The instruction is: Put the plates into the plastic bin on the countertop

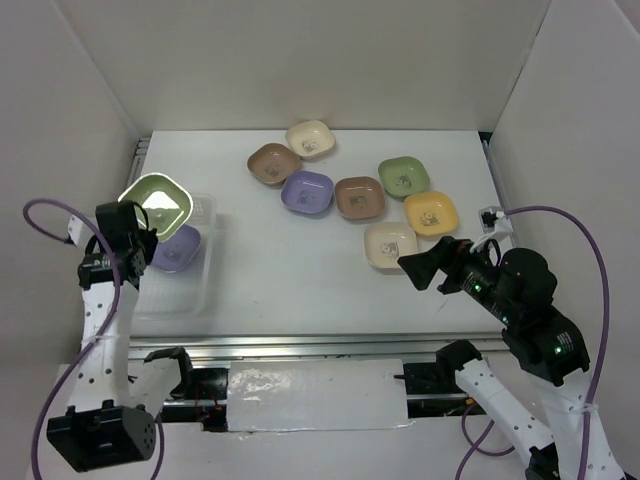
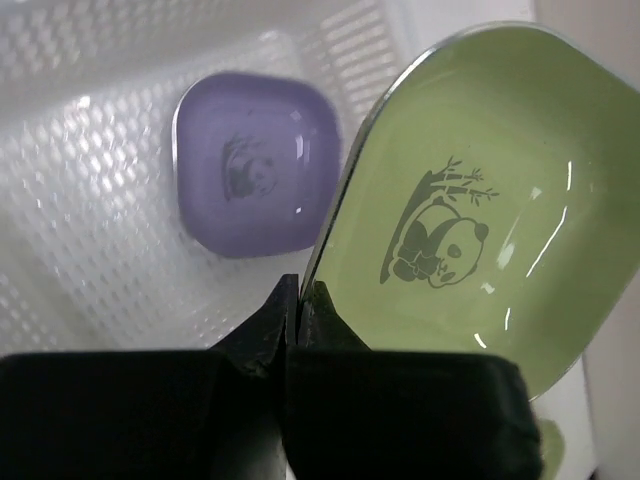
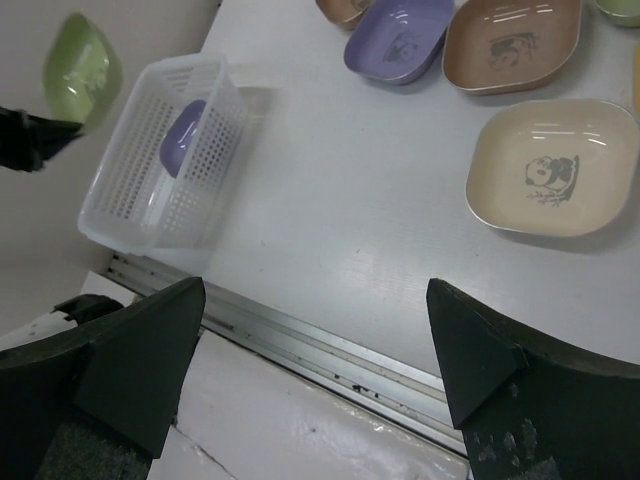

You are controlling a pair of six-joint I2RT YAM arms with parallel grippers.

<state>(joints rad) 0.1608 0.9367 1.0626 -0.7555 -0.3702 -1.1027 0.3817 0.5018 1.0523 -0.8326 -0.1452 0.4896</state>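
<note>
I need to lower the green plate in my left gripper onto the purple plate next, before I open. It is still above the bin's sides.
My left gripper is shut on the rim of a light green plate and holds it tilted above the far end of the plastic bin. The left wrist view shows the fingers pinching that green plate at its edge, over the bin. A purple plate lies flat inside the bin and also shows in the left wrist view. Several plates lie on the countertop; the nearest is cream. My right gripper is open and empty, hovering beside that cream plate.
On the table lie cream, brown, purple, brown, green and yellow plates. White walls stand on three sides. A metal rail runs along the near table edge.
</note>
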